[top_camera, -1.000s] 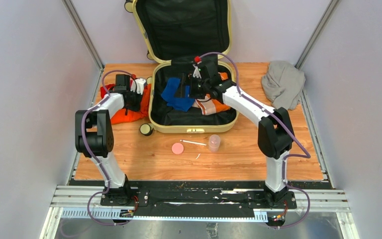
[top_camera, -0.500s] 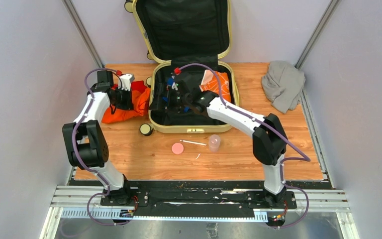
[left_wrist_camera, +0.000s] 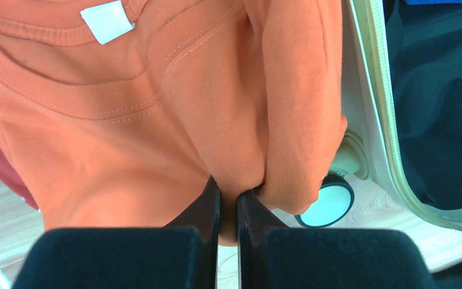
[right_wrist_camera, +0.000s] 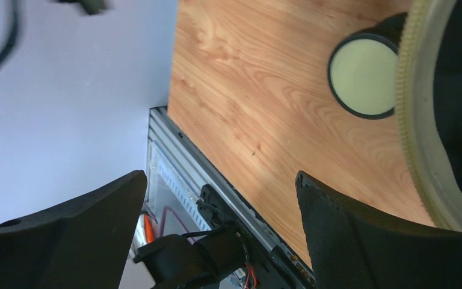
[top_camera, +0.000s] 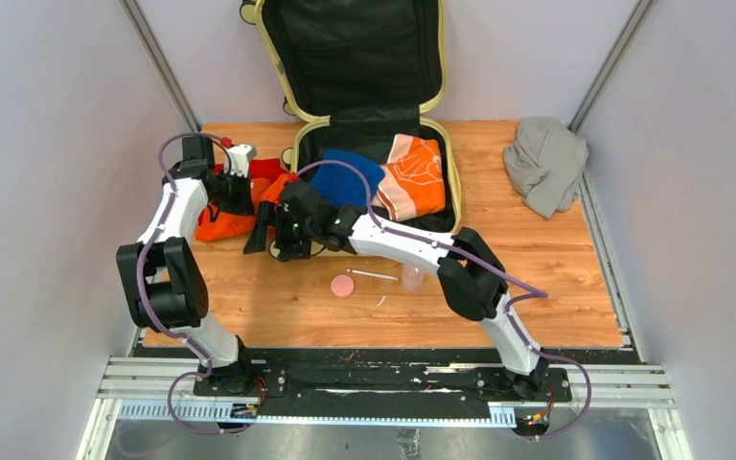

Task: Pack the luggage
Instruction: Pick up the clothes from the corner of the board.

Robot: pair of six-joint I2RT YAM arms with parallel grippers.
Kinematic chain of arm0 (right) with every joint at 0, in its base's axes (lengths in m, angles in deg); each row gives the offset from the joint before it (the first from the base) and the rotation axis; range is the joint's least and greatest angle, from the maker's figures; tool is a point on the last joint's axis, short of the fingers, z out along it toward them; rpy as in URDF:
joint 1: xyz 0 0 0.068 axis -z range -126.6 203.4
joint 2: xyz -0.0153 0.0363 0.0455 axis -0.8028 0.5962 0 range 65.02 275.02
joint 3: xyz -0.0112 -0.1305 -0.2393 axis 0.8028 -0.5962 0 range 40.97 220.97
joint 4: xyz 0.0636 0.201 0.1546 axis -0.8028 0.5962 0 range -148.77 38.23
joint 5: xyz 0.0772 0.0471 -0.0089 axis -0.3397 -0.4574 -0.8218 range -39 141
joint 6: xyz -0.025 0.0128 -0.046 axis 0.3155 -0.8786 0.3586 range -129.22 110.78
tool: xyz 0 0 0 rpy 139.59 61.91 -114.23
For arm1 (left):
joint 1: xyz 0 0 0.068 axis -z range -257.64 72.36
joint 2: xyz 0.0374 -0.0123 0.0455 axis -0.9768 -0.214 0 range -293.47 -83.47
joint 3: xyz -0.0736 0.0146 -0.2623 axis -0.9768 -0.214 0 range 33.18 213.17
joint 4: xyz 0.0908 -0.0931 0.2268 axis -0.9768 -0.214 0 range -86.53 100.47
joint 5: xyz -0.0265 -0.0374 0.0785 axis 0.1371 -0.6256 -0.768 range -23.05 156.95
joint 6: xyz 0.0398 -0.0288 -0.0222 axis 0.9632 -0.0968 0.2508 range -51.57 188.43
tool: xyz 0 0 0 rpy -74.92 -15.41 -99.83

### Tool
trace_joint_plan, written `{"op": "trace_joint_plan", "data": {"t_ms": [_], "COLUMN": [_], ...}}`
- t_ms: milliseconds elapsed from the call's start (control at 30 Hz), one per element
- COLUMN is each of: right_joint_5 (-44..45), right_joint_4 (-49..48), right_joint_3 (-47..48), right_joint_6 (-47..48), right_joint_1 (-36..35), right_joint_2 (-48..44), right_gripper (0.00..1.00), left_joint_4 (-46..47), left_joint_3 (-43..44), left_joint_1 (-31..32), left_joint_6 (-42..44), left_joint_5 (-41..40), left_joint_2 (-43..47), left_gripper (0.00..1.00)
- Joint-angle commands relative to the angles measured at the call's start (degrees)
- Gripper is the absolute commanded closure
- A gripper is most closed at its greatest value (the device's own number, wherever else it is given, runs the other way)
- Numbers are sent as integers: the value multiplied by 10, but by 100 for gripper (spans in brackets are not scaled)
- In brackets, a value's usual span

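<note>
My right gripper will next move outward onto the fold of orange garment beside my left gripper's fingers, since it is empty over wood, short of that cloth.
The luggage [top_camera: 372, 225] lies open at the back of the table, its lid up against the wall, with a blue cloth [top_camera: 347, 178] and an orange-and-white garment [top_camera: 414, 176] in its black-lined base. To its left, my left gripper [top_camera: 237, 189] is shut on a fold of an orange garment [top_camera: 222, 222]. The left wrist view shows that orange garment [left_wrist_camera: 156, 120] pinched in the left gripper [left_wrist_camera: 228, 191], next to a luggage wheel [left_wrist_camera: 324, 205]. My right gripper [top_camera: 266, 238] stands open and holds nothing at the luggage's front left corner, over bare wood near a wheel [right_wrist_camera: 364, 74].
A grey cloth garment [top_camera: 544, 165] lies at the back right. In front of the luggage sit a pink disc [top_camera: 342, 286], a white stick [top_camera: 374, 275] and a clear cup [top_camera: 412, 276]. The right arm stretches low across the table's middle.
My right gripper has swung out of the luggage to its front left corner, leaving the blue cloth inside. The left gripper has risen and shifted slightly left with the orange garment.
</note>
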Motion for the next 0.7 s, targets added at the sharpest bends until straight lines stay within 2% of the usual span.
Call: {"op": "trace_joint_plan", "data": {"t_ms": [0, 367, 667], "right_joint_5": [49, 85, 176], "right_joint_4": [22, -15, -2], "right_joint_3": [28, 112, 151], "right_joint_6": [-28, -87, -81], "right_joint_1": [-6, 5, 13], "right_joint_2": [22, 101, 138], "right_gripper": [4, 5, 6], "left_joint_4": [-28, -52, -76], "left_joint_3": [27, 30, 32], "left_joint_1": [-13, -22, -22], "left_joint_6": [12, 18, 17], "left_joint_5": [-1, 12, 43], "left_joint_2": [31, 59, 56], "left_gripper": [100, 100, 100]}}
